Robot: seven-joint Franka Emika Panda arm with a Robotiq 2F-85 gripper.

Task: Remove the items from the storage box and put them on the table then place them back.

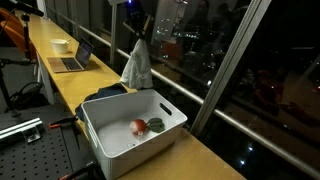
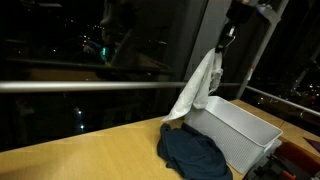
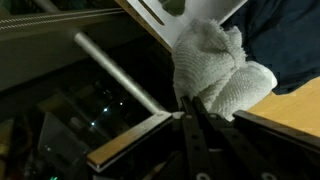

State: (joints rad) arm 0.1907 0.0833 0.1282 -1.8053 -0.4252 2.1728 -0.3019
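Note:
My gripper should rise next, move over the red ball (image 1: 139,126) inside the storage box and lower to release the white cloth, which hangs outside the storage box's rim.
My gripper (image 1: 137,33) is shut on the top of the white cloth (image 1: 137,66) and holds it hanging high above the table (image 1: 60,78), beyond the far end of the storage box (image 1: 106,141). The cloth also hangs in an exterior view (image 2: 197,88) from the gripper (image 2: 224,45) and covers the middle of the wrist view (image 3: 220,65) at the tips of the jaws (image 3: 191,108). The dark navy garment (image 1: 104,93) lies on the table beside the box, also in an exterior view (image 2: 192,152). The red ball (image 1: 139,126) and the dark green object (image 1: 156,125) lie inside the box (image 2: 243,128).
A laptop (image 1: 72,60) and a small white bowl (image 1: 60,45) stand farther along the table. A dark window with a metal rail (image 2: 90,86) runs along the table's far side. A grey perforated bench (image 1: 25,125) stands beside the box.

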